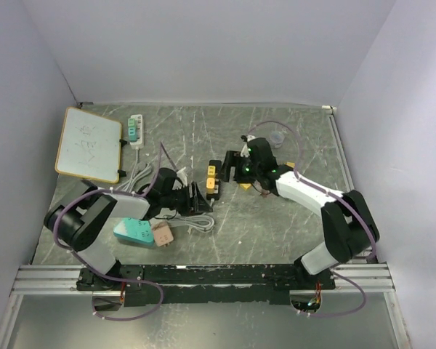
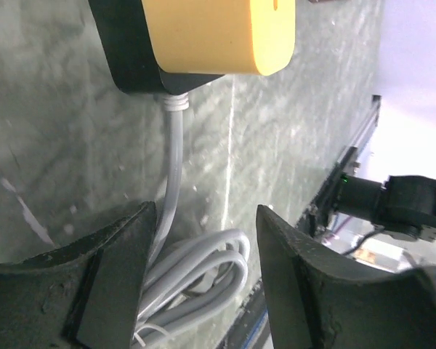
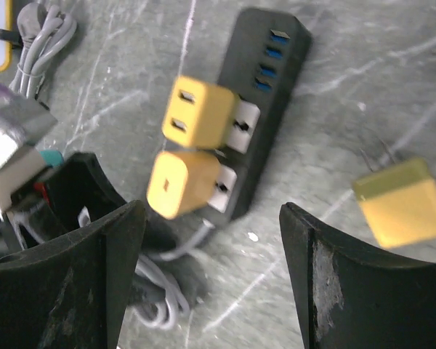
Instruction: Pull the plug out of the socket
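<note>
My right gripper moves over the socket strip (image 1: 214,182) next, turns in line and lowers onto the upper yellow plug.
A black socket strip (image 3: 269,80) lies mid-table with two yellow plugs (image 3: 200,113) (image 3: 182,183) seated in its white outlets. In the top view the strip (image 1: 214,182) sits between both arms. A third yellow plug (image 3: 403,203) lies loose on the table, prongs up, right of the strip. My right gripper (image 3: 212,214) hovers open over the strip and its seated yellow plugs, holding nothing. My left gripper (image 2: 207,214) is open just short of the strip's near end (image 2: 127,51), with the grey cable (image 2: 176,160) running by its left finger and the coiled cable (image 2: 203,269) showing between the jaws.
A whiteboard (image 1: 89,144) rests at the far left, with a white power strip (image 1: 136,131) beside it. A teal box (image 1: 134,231) and a small pink adapter (image 1: 163,234) lie near the left arm. A clear cup (image 1: 277,136) stands behind the right arm.
</note>
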